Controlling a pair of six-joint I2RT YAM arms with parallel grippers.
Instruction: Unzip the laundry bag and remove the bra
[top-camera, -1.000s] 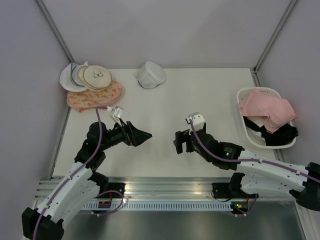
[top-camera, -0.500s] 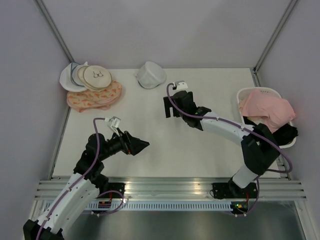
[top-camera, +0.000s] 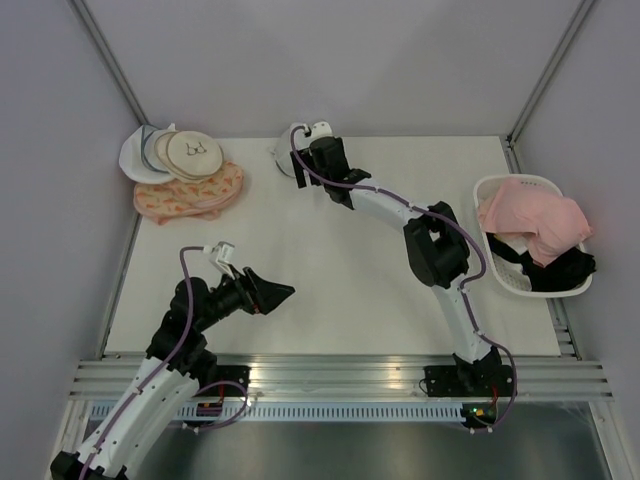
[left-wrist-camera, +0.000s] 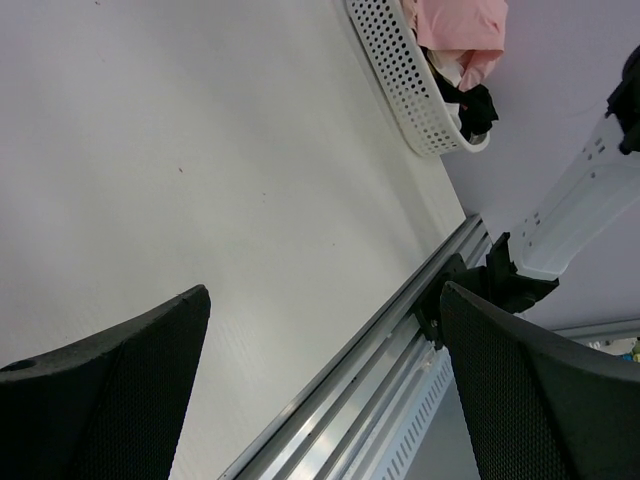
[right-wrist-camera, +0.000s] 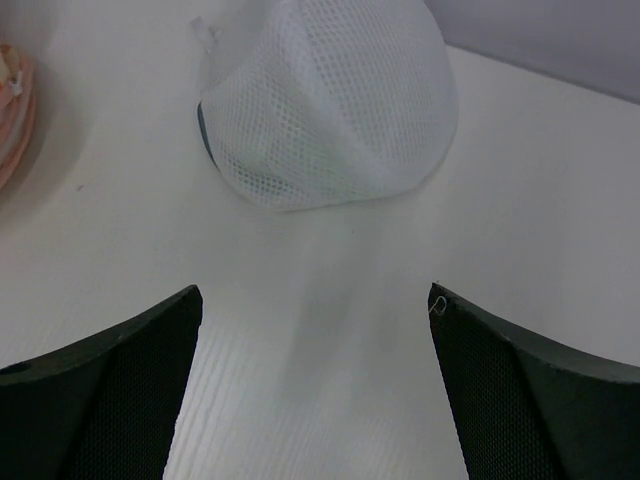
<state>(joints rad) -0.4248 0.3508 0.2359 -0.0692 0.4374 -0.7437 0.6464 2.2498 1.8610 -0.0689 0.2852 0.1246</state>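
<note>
The near fold of the mesh is outward and below, away from the open fingers. I should reach outward and down around that fold with my right gripper next.
The laundry bag is a white mesh dome with a grey-blue zipper on its left rim, lying zipped at the back of the table. In the top view the laundry bag is partly hidden by my right arm. My right gripper is open and empty just in front of the bag, apart from it; it also shows in the top view. My left gripper is open and empty over the near left of the table, and in its own view it points at the front rail. The bra is hidden inside the bag.
Stacked cream and white discs and a pink patterned round bag lie at the back left. A white perforated basket at the right edge holds a pink garment and a black garment. The basket also shows in the left wrist view.
My right arm has swung from the table's middle out to the back, bringing its open gripper up to the laundry bag. My left gripper has drawn back slightly toward the near edge.
</note>
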